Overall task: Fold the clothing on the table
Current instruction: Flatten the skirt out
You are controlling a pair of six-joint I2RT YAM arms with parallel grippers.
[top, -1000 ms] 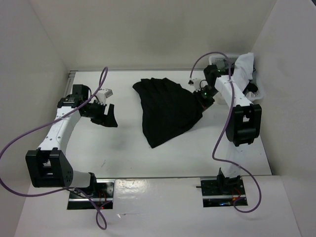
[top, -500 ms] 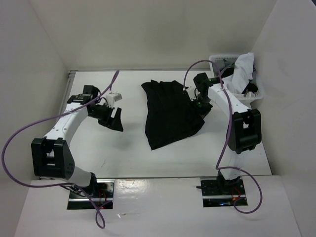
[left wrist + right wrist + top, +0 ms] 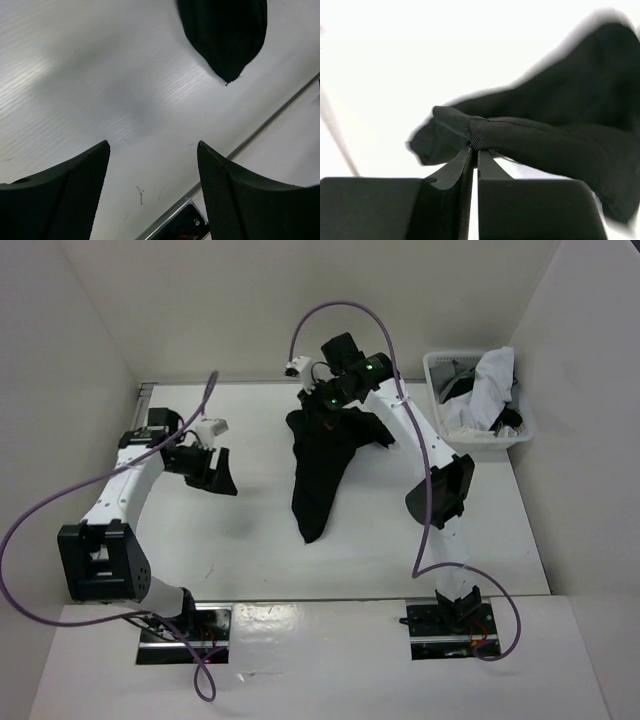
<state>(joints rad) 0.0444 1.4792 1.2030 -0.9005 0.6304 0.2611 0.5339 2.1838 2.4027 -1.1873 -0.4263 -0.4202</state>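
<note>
I will next lower my right gripper toward the basket and let go of the skirt's edge, because the bare tabletop is below the gripper and to its right in the top view.
The clothing, a black pleated skirt (image 3: pixel 322 465), is pulled up at its far end and trails down the white table (image 3: pixel 250 530) as a narrow strip toward the near side. My right gripper (image 3: pixel 318 410) reaches to the back middle and is shut on a bunched edge of the skirt (image 3: pixel 520 135), the cloth pinched at the right gripper (image 3: pixel 475 148) tips. My left gripper (image 3: pixel 218 478) hovers open to the left of the skirt and apart from it. In the left wrist view the left gripper (image 3: pixel 152 146) holds nothing, and the skirt's lower tip (image 3: pixel 225 35) lies ahead.
A white lattice basket (image 3: pixel 437 368) with white and grey garments (image 3: pixel 490 385) stands at the back right corner. The table's metal edge rail (image 3: pixel 260 131) runs along the near side. White walls enclose the table on three sides.
My right arm has swung left and toward the back, lifting the skirt's edge, so the skirt has drawn in from a spread shape to a narrow strip. The left gripper shifted slightly.
</note>
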